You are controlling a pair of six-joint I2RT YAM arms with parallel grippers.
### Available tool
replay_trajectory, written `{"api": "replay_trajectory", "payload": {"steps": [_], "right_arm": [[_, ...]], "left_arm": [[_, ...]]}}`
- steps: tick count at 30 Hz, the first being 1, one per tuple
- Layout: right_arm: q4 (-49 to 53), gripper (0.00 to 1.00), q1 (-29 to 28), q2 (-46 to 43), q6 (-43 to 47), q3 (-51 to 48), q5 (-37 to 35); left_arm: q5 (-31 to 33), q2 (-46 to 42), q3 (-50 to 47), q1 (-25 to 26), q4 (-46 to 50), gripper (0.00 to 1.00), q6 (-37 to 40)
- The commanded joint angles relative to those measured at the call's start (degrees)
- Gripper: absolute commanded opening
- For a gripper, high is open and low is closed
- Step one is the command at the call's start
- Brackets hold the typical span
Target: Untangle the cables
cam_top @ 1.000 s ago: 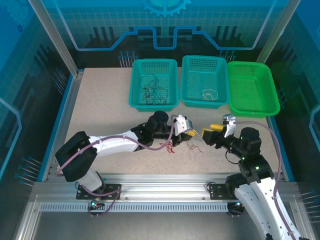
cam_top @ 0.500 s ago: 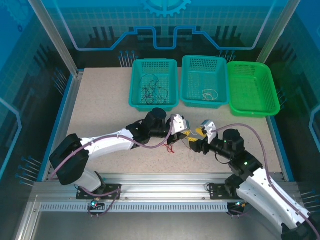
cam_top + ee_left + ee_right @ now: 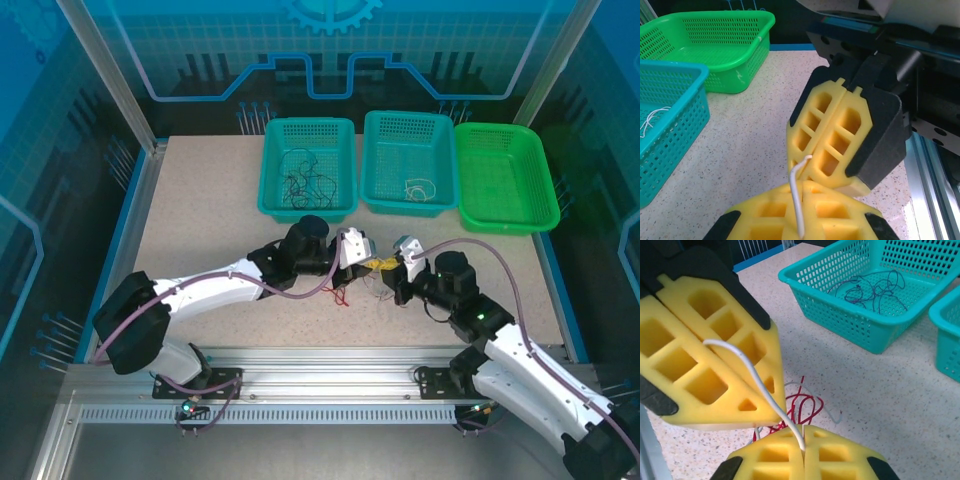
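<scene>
The middle teal basket is outward of my right gripper, so that gripper will next go up and outward over the basket and let go of the whitish cable.
Both grippers meet at the middle of the table, each shut on the same whitish cable point(image 3: 752, 377). My left gripper point(image 3: 368, 263) pinches one end between its yellow pads point(image 3: 760, 215); in the left wrist view the cable point(image 3: 797, 192) rises from the left gripper point(image 3: 801, 186) to the facing pads. My right gripper point(image 3: 391, 269) nips the other end, and in its wrist view the right gripper point(image 3: 804, 434) sits just below the left one's pads point(image 3: 705, 365). Red cables point(image 3: 340, 292) lie in a loose bunch on the table beneath, with a grey-white strand point(image 3: 826, 406) beside the red cables point(image 3: 801, 407).
Three baskets line the far edge. The left teal basket point(image 3: 268, 165) holds dark cables point(image 3: 305, 185). In the middle teal basket point(image 3: 410, 116) lies a white cable point(image 3: 420, 188). A green basket point(image 3: 505, 200) stands at the right. The table's metal front rail point(image 3: 320, 360) runs in front of the grippers.
My right gripper has swung left from the table's right side up to the left gripper and shut on the whitish cable. The left gripper stayed shut, shifting slightly.
</scene>
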State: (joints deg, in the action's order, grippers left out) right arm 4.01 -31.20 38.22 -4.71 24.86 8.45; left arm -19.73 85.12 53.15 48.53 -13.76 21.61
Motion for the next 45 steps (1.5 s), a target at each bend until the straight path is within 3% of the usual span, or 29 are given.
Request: {"api": "replay_trajectory", "payload": {"steps": [1,3,5,8,12,15,21,28,33,39,42,45], "right_arm": [[-0.37,0.00,-0.70,-1.28,-2.46,3.42,-2.88],[-0.98,0.00,-0.69,-3.02,-5.10,4.63,-3.96],[-3.18,0.00,-0.70,-4.40,-8.27,5.94,-2.84],[-7.07,0.00,-0.85,-4.19,-12.35,8.26,1.24],[-7.83,0.00,-1.43,-1.68,-16.75,13.08,4.25],[-6.64,0.00,-1.44,-1.21,-18.66,16.98,3.11],[-4.41,0.00,-1.42,-2.60,-19.80,23.49,-10.69],[-4.43,0.00,-1.32,4.31,-17.82,31.53,-21.79],[-6.68,0.00,-0.49,11.78,-18.45,36.27,-26.58],[-9.88,0.00,-0.30,24.92,-22.08,41.99,-37.82],[-11.59,0.00,-0.26,33.79,-19.18,46.08,-41.54],[-16.36,0.00,0.53,41.94,-15.25,48.30,-47.11]], "left_arm": [[1.18,-0.78,-1.41,0.18,-0.93,0.00,0.91],[4.28,0.34,-2.47,0.16,-2.96,0.04,-1.39],[5.95,2.36,-4.34,0.16,-8.57,0.25,-5.81],[4.54,6.85,-6.56,0.28,-19.00,0.39,-14.60],[1.89,13.02,-7.23,0.78,-29.64,0.43,-21.28],[3.11,16.17,-7.21,0.78,-31.58,0.43,-22.02],[7.95,17.85,-11.14,0.73,-34.36,0.43,-21.91],[9.52,13.54,-15.55,0.60,-36.63,0.46,-21.28],[9.53,8.45,-19.52,0.43,-39.55,0.64,-20.82],[9.65,-0.90,-24.88,0.37,-40.63,0.92,-20.46],[10.64,-7.65,-26.76,0.34,-36.96,0.99,-19.82],[11.66,-15.41,-27.90,0.36,-30.14,0.99,-18.01]]}}
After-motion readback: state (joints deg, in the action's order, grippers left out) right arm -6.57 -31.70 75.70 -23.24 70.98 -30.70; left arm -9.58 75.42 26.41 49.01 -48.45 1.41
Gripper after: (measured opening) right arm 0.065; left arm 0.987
